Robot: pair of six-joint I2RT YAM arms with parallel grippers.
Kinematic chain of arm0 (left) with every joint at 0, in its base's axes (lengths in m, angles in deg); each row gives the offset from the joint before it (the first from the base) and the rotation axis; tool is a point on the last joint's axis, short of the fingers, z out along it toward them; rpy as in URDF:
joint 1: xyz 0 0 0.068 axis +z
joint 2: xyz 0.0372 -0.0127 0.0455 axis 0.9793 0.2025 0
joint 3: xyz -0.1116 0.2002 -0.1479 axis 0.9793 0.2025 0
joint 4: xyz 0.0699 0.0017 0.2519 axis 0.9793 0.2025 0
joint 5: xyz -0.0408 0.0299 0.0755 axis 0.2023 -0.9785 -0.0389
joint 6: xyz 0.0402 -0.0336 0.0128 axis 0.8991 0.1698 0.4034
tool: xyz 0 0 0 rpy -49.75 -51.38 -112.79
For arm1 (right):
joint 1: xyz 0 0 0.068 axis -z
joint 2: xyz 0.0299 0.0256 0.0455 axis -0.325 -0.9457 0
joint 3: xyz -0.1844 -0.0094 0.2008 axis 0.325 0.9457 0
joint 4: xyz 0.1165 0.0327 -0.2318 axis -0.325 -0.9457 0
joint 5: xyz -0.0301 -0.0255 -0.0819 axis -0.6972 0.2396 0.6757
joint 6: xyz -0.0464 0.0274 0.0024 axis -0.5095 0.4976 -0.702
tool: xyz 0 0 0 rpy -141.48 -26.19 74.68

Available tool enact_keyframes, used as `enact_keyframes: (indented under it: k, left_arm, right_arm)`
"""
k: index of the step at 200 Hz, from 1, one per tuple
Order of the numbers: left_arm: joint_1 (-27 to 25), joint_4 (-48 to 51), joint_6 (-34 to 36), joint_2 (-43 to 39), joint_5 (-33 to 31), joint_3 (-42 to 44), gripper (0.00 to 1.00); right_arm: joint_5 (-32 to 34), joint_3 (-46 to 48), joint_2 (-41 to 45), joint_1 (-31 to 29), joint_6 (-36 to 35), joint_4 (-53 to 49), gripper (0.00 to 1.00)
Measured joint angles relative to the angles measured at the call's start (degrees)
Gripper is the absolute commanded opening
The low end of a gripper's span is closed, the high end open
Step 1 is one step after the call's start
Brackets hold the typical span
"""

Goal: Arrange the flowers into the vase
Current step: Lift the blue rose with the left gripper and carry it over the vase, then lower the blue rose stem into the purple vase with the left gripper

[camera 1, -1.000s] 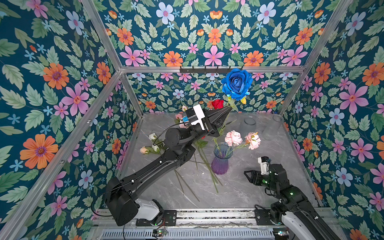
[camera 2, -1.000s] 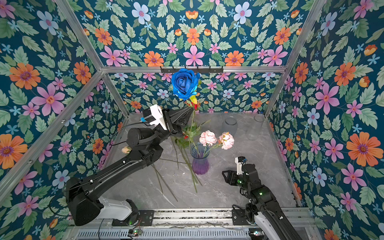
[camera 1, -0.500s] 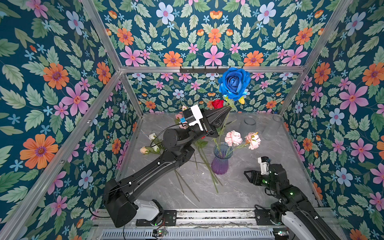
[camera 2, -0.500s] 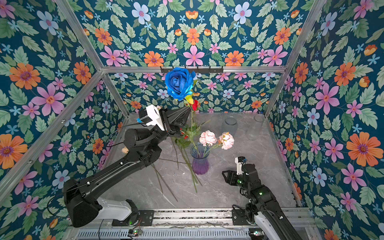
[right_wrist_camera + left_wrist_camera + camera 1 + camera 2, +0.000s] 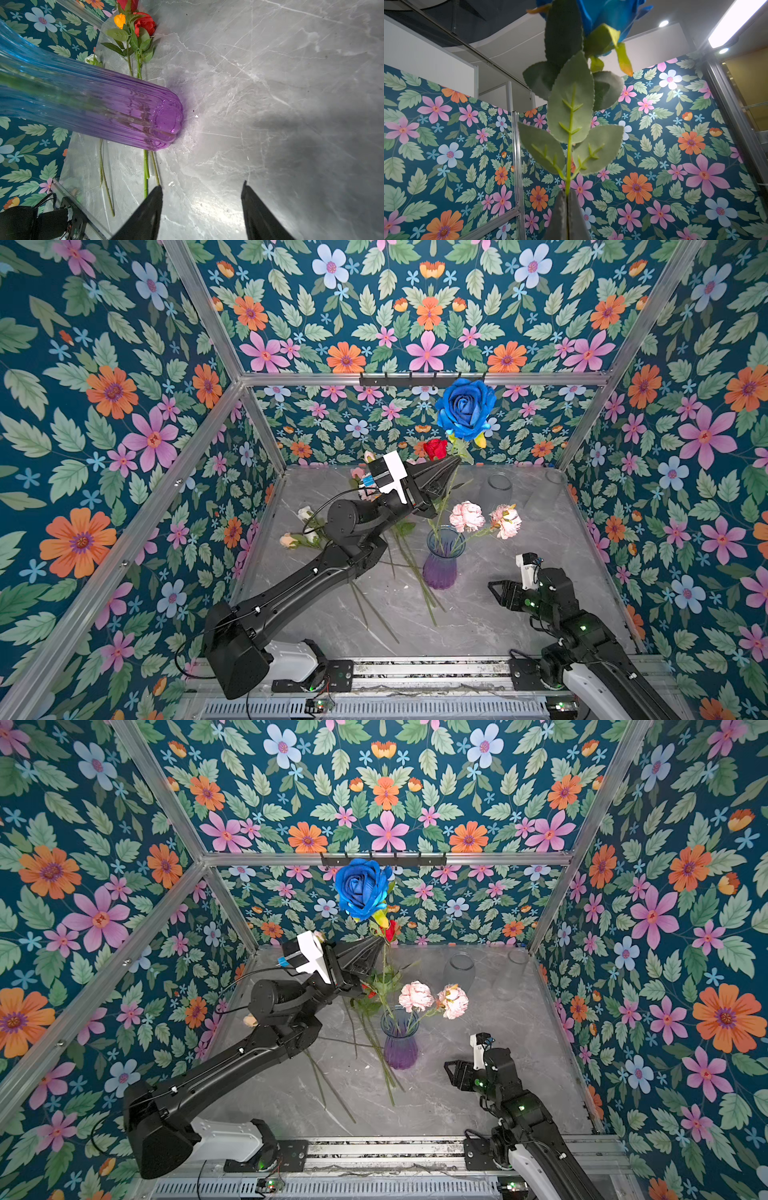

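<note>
I should lower my left gripper toward the purple vase's opening (image 5: 445, 538) below it and let go of the blue rose's green stem, because the stem already hangs toward the vase's opening.
My left gripper (image 5: 455, 460) (image 5: 380, 940) (image 5: 568, 193) is shut on the green stem of a blue rose (image 5: 465, 408) (image 5: 363, 888), held upright high above the table. Its stem hangs down toward the mouth of the purple glass vase (image 5: 442, 560) (image 5: 400, 1042) (image 5: 124, 112); I cannot tell whether its end is inside. Two pink carnations (image 5: 467, 516) (image 5: 415, 995) stand in the vase. A red rose (image 5: 435, 448) (image 5: 145, 22), cream roses (image 5: 289, 540) and loose stems (image 5: 415, 572) lie on the table. My right gripper (image 5: 494, 589) (image 5: 449, 1067) (image 5: 201, 187) is open and holds nothing, low to the vase's right.
Two clear glass jars (image 5: 496, 489) (image 5: 544, 493) stand at the back right of the grey marble table (image 5: 519, 626). Flowered walls and a metal frame close in the cell, with a black hook rail (image 5: 422, 379) just behind the blue bloom.
The left gripper and the blue rose have drifted slightly to the left. The right arm has not moved.
</note>
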Motion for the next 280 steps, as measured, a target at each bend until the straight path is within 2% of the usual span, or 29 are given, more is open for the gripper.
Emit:
enact_keyframes:
  k: [85,117,123,135,148,155,162,212,280]
  left_arm:
    - [0.0,-1.2,-4.0,3.2,-5.3,7.1,0.00]
    - [0.0,0.8,-4.0,3.9,-6.5,7.1,0.00]
    - [0.0,2.0,-3.8,3.9,-6.7,6.6,0.08]
    - [0.0,4.4,-2.7,4.0,-7.4,5.5,0.36]
    - [0.0,7.0,-2.5,4.0,-8.0,4.4,0.62]
    - [0.0,8.3,-2.3,4.0,-8.0,4.0,0.71]
    - [0.0,9.5,-2.0,3.9,-8.2,3.8,0.76]
    - [0.0,18.7,-0.9,0.8,-11.5,3.9,0.74]
    - [0.0,35.6,-0.8,-8.0,-20.4,3.9,0.76]
  right_arm:
    - [0.0,0.1,0.6,0.0,0.0,0.0,0.62]
    - [0.0,0.1,0.8,0.0,0.0,0.0,0.62]
    - [0.0,0.1,0.9,0.0,0.0,0.0,0.62]
    - [0.0,0.1,0.9,0.0,0.0,0.0,0.62]
    - [0.0,0.1,0.9,0.0,0.5,0.0,0.62]
    - [0.0,0.1,0.9,0.0,0.5,0.0,0.62]
    - [0.0,0.1,0.9,0.0,0.5,0.0,0.62]
    - [0.0,0.1,0.9,0.0,0.5,0.0,0.62]
    - [0.0,0.1,0.2,0.0,0.6,0.0,0.62]
